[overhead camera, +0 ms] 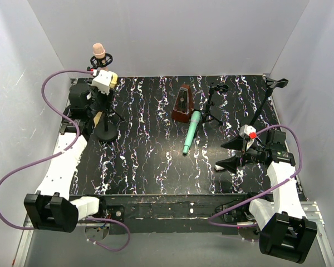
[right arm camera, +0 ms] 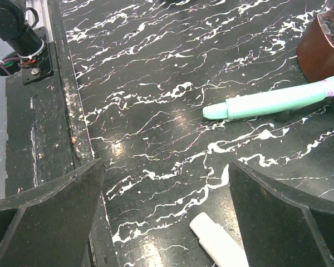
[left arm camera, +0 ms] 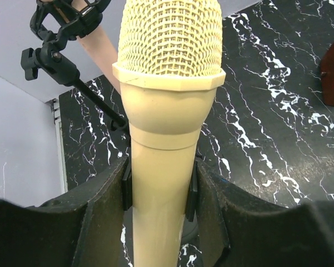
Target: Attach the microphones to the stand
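My left gripper should next swing to the left in the overhead view and turn the pale yellow microphone straighter, because the microphone is slanted above the round stand base [overhead camera: 106, 131] [left arm camera: 188, 227].
My left gripper [overhead camera: 104, 83] [left arm camera: 158, 192] is shut on the handle of the pale yellow microphone [left arm camera: 170, 111] [overhead camera: 113, 79], holding it above the table at the far left. Just behind it, the peach-pink microphone [overhead camera: 99, 50] [left arm camera: 100, 50] sits upright in a black stand clip [left arm camera: 67, 19]. The teal-green microphone [overhead camera: 191, 131] [right arm camera: 278, 101] lies on the table near the middle. At the right, my right gripper [overhead camera: 236, 153] [right arm camera: 164, 211] hangs open over the table. The white microphone's handle end [right arm camera: 218, 243] lies just below and between its fingers.
A brown metronome [overhead camera: 182, 104] [right arm camera: 323, 50] stands beside the teal microphone's head. A round stand base [overhead camera: 107, 133] sits under the left gripper. Two more black stands rise at the back middle [overhead camera: 214, 103] and back right [overhead camera: 267, 100]. White walls enclose the table.
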{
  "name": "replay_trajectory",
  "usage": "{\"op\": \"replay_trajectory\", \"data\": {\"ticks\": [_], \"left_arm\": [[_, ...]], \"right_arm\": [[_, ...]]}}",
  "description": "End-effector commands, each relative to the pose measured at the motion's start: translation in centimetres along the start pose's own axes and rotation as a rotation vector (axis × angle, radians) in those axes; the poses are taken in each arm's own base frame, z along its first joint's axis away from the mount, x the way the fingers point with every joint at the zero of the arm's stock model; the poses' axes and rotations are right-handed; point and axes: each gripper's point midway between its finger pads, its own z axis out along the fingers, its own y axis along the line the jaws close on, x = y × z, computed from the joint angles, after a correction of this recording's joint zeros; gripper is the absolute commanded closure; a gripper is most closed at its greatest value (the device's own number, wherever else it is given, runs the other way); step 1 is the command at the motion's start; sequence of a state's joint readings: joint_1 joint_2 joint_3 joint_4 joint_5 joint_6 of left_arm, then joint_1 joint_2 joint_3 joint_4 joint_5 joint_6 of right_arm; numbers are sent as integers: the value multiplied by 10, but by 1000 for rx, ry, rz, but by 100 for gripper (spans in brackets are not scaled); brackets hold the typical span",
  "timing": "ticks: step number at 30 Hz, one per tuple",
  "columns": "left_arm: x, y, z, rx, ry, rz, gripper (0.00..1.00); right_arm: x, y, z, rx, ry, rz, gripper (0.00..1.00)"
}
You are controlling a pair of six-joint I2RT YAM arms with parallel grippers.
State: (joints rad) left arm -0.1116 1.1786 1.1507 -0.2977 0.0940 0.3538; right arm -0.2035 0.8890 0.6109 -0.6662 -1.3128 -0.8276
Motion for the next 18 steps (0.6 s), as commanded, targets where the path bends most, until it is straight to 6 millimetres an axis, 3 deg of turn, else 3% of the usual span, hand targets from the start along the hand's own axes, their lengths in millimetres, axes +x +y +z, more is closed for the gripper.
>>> {"op": "replay_trajectory", "data": {"ticks": [1,10,18], "left_arm": [[-31,23,1,-84,-132,-39,100],[-6,24,-1,-96,-135,-111,99],[16,29,-10,-159,-94,-189,80]], "right_arm": [[-11,4,-1,-15,-25,-39,2],[-12,4,-2,-15,-25,-47,2],[-11,5,-1,-15,-25,-44,2]]}}
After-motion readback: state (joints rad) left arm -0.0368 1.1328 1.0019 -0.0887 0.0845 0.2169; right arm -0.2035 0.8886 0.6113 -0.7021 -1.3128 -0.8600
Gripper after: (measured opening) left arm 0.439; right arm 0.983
